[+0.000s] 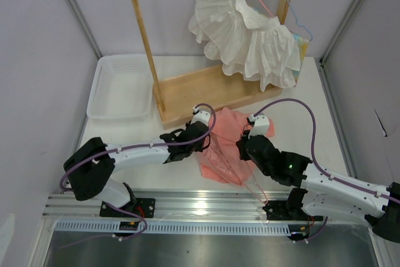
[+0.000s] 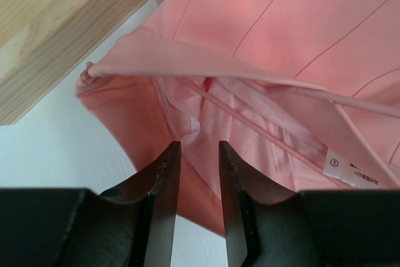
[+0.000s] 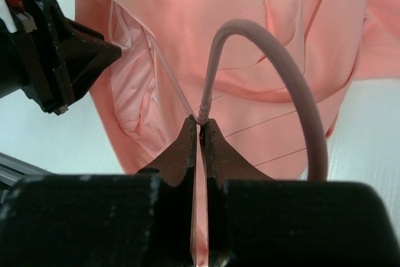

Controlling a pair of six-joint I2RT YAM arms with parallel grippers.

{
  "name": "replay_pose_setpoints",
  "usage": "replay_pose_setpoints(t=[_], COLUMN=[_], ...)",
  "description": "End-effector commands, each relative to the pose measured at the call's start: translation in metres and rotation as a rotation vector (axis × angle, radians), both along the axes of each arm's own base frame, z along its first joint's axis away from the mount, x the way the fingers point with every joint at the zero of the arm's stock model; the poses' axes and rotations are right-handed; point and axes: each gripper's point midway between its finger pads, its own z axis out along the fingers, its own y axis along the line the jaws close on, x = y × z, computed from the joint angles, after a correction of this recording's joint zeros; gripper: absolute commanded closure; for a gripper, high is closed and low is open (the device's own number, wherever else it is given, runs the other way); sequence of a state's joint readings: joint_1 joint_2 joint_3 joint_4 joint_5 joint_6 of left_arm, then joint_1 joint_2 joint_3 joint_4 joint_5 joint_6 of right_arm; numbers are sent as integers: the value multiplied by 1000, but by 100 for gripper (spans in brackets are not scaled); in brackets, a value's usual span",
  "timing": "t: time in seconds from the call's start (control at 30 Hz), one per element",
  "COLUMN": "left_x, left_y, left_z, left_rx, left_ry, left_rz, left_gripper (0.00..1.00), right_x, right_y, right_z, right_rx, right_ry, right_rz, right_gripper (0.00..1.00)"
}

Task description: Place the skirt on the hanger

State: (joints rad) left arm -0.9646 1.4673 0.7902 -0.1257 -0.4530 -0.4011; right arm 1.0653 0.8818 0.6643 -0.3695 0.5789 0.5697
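Note:
The skirt's waist opening gapes past the fingers of the left gripper, so the robot should lower the left gripper into the opening at the white loop and close on that loop.
The salmon-pink skirt [image 1: 226,137] lies crumpled on the table in front of the wooden rack, its waist opening and lining showing in the left wrist view [image 2: 262,35]. My right gripper [image 3: 200,120] is shut on the twisted neck of the pale-pink wire hanger [image 3: 275,51], whose hook arcs over the skirt [image 3: 250,17]. In the top view the right gripper [image 1: 245,148] sits at the skirt's right edge. My left gripper [image 2: 199,146] is open at the skirt's left edge [image 1: 208,137], with lining cloth just past its fingertips and nothing pinched.
The wooden rack's base [image 1: 206,89] stands right behind the skirt and shows at the top left of the left wrist view [image 2: 56,23]. A white ruffled garment [image 1: 247,35] hangs on a pink hanger. A white plastic basket [image 1: 122,89] sits at the left.

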Motion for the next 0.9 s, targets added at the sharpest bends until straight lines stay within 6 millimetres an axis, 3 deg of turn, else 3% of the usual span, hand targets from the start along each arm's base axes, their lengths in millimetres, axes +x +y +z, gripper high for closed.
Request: replay_pose_setpoints(t=[0.0,0.57,0.87], left_x=[13,23,27], left_y=[-12,-22,-9], left_z=[13,-6,-18], left_rx=[-5,-9,26], left_ry=[-52,-55,-31], left_rz=[8,12,61], left_gripper=[64,64,66], right_x=[7,6,5], right_y=[-3,-4,-4], right_z=[15,12,9], right_rx=[14,12,11], right_ry=[-35,-31,-27], right_rz=[-47,-45,-40], right_gripper=[100,100,100])
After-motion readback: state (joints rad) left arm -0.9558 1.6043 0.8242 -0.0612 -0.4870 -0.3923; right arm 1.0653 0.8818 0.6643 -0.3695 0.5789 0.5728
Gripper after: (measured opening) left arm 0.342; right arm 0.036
